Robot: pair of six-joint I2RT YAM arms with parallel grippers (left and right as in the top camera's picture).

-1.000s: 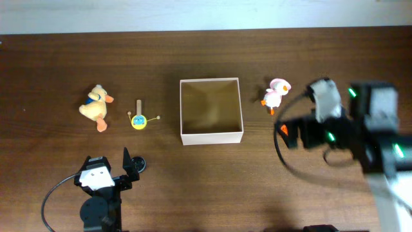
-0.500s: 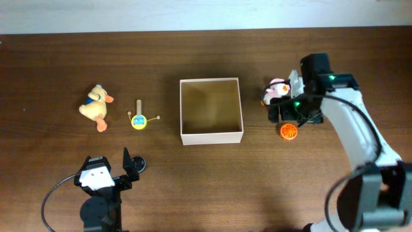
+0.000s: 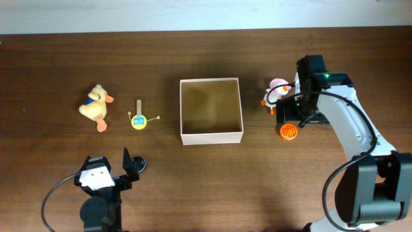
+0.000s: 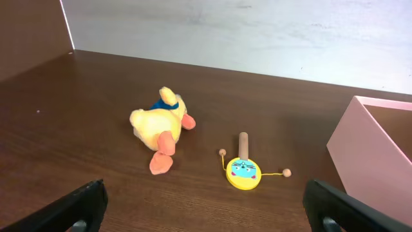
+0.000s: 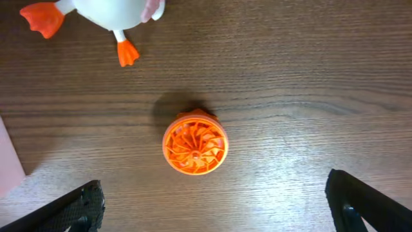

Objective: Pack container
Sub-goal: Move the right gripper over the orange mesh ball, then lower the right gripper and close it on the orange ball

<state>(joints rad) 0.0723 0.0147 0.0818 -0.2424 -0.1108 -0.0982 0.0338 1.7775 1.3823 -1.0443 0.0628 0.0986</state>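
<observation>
The right gripper goes down to the orange ribbed wheel (image 3: 288,131) next, with one finger on each side of the wheel.
The container (image 3: 212,137) is a square open box, white outside and tan inside, at mid-table; its wall shows in the left wrist view (image 4: 373,161). It holds nothing. A white-and-pink duck (image 3: 276,94) (image 5: 109,13) lies to its right, with an orange ribbed wheel (image 3: 288,131) (image 5: 194,143) just in front of the duck. My right gripper (image 3: 295,117) (image 5: 215,206) is open and hovers over the wheel. A yellow plush duck (image 3: 95,105) (image 4: 159,125) and a yellow drum rattle (image 3: 138,120) (image 4: 243,173) lie left of the box. My left gripper (image 3: 131,165) (image 4: 206,206) is open, near the front edge.
The dark wooden table (image 3: 206,187) ends at a pale wall along the back (image 4: 257,32). A cable loops from the left arm at the front left (image 3: 51,200).
My right arm has swung in from the right and now hangs over the orange wheel beside the pink duck. The left arm and the toys have not moved.
</observation>
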